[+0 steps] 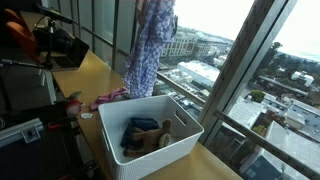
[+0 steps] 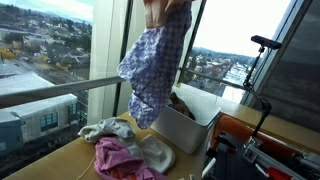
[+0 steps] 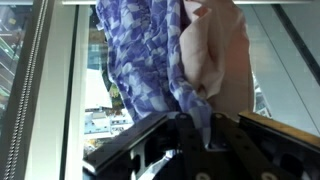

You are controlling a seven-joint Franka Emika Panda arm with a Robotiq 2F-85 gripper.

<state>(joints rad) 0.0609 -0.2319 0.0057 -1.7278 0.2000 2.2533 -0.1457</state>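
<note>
My gripper will move over the basket's open top (image 1: 150, 126), go down and let go of the cloth inside, because the checked cloth (image 1: 150, 40) hangs high beside the white basket.
A blue-and-white checked cloth (image 3: 145, 50) with a beige patch hangs from my gripper (image 3: 205, 122), whose two dark fingers are shut on a fold of it. In both exterior views the cloth (image 1: 150, 40) (image 2: 155, 65) dangles high in front of the window, its lower end above the table and beside the white basket (image 1: 110, 140) (image 2: 190, 135). The gripper itself is above the top edge of those views. The basket holds dark and tan clothes (image 1: 148, 135).
A pile of pink (image 2: 118, 160) and grey-white clothes (image 2: 150, 150) lies on the wooden table (image 1: 85, 75) next to the basket. Window frames and a railing run close behind. Camera stands and dark gear (image 1: 55, 45) sit at the table's far end.
</note>
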